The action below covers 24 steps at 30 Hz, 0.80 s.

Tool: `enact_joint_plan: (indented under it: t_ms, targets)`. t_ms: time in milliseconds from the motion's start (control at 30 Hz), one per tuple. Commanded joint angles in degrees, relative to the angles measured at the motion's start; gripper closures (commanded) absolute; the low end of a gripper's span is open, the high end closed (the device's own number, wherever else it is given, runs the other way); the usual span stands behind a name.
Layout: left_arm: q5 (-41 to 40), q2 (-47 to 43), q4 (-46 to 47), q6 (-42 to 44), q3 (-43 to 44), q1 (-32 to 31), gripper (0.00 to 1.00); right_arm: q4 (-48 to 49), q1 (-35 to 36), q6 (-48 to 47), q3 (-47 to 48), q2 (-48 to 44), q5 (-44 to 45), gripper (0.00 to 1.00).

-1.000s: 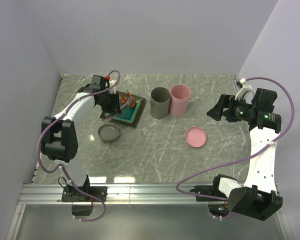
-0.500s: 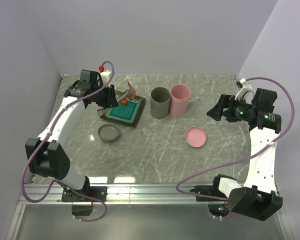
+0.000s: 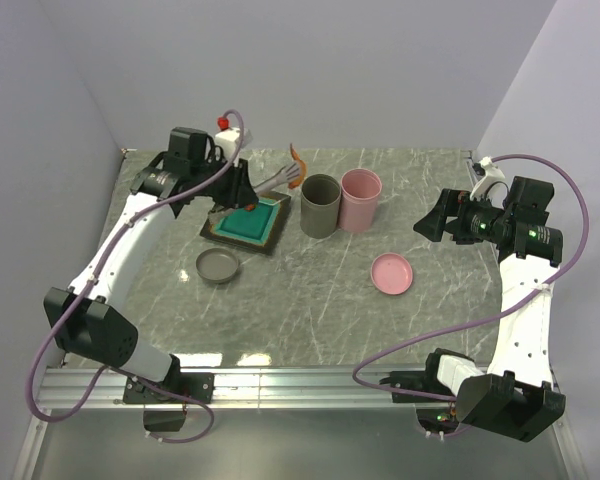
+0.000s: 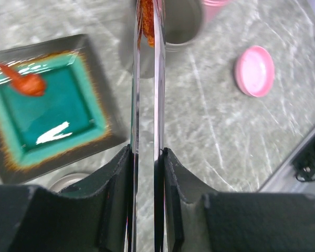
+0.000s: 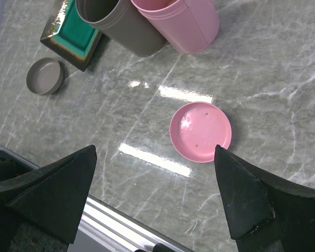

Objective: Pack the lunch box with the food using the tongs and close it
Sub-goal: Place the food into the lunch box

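The pinched piece of food still hangs beside the cylinder's rim, so next my left gripper needs to go to the right in the top view, over the grey cylinder's opening (image 3: 321, 189) (image 4: 182, 22).
My left gripper (image 3: 236, 192) is shut on the silver tongs (image 3: 275, 181), which reach right from above the square plate (image 3: 270, 245). The tong tips pinch an orange-red piece of food (image 3: 298, 160) just left of the grey lunch box cylinder (image 3: 320, 205). In the left wrist view the piece (image 4: 147, 21) hangs between the tong arms (image 4: 157, 79) beside the grey rim (image 4: 181, 31). Another orange piece (image 4: 29, 83) lies on the plate's teal centre. My right gripper (image 3: 430, 225) hovers open above the pink lid (image 5: 200, 131).
A pink cylinder (image 3: 361, 198) stands against the grey one on its right. A grey lid (image 3: 218, 266) lies in front of the plate, and the pink lid (image 3: 392, 273) lies to the right. The back wall runs close behind the plate and cylinders.
My left gripper has lifted the tongs off the plate with an orange piece and swung them right toward the grey cylinder. The right arm has stayed still.
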Motion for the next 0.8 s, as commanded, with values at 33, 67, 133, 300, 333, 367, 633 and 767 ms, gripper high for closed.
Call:
enact_joint_plan:
  t_ms: [33,67,133,300,333,367,633,767]
  targets:
    - [1.4,0.8,2.4,1.0,3.6,-4.4,0.97,0.4,-0.4,-0.2,1.1,-1.1,-0.4,0.00]
    - [0.9,1.2,2.8,0.8,3.7,-5.0,0.97,0.4,-0.4,-0.2,1.1,-1.2,-0.3,0.00]
    - [0.1,2.3,4.1,0.1,3.8,-6.4,0.97,0.2,-0.4,-0.2,1.3,-1.1,-0.2,0.00]
    - [-0.8,6.2,4.7,-2.2,6.6,-7.0,0.97,0.3,-0.4,-0.1,1.2,-1.2,-0.2,0.00]
    - [-0.7,6.9,4.9,-2.5,6.7,-7.2,0.97,0.2,-0.4,-0.1,1.1,-1.2,-0.2,0.00]
    - [-1.1,7.2,5.0,-2.5,7.1,-7.5,0.97,0.3,-0.4,-0.2,1.0,-1.2,-0.2,0.00]
    - [-3.2,9.5,4.6,-1.8,8.0,-8.7,0.90,0.5,-0.5,-0.2,0.8,-1.2,-0.2,0.00]
    - [-2.8,8.5,4.2,-1.3,7.4,-8.8,0.71,0.6,-0.4,-0.2,0.7,-1.3,-0.1,0.00]
